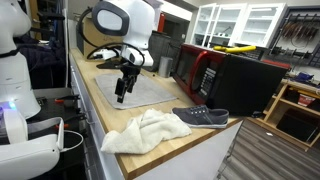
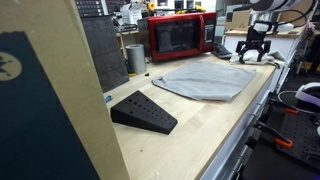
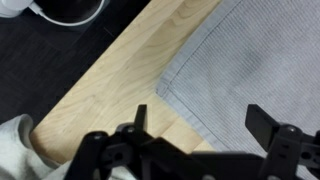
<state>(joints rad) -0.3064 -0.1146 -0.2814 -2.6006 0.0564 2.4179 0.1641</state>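
Note:
The grey mat's corner sits off-center between my open fingers, so my gripper goes down and left in the wrist view onto it next.
My gripper (image 3: 200, 122) is open and empty, hovering above a corner of a grey cloth mat (image 3: 250, 60) that lies flat on the wooden countertop (image 3: 100, 95). In an exterior view the gripper (image 1: 122, 95) hangs just over the near edge of the mat (image 1: 145, 88). In an exterior view it (image 2: 253, 52) is above the far end of the mat (image 2: 205, 78). A white towel (image 1: 145, 132) lies crumpled nearby, and its edge shows in the wrist view (image 3: 15, 145).
A dark shoe (image 1: 200, 116) lies beside the towel. A red microwave (image 2: 180, 36) stands at the back and also shows in an exterior view (image 1: 205, 72). A black wedge (image 2: 142, 112) lies on the counter. A metal cup (image 2: 135, 58) stands by the microwave.

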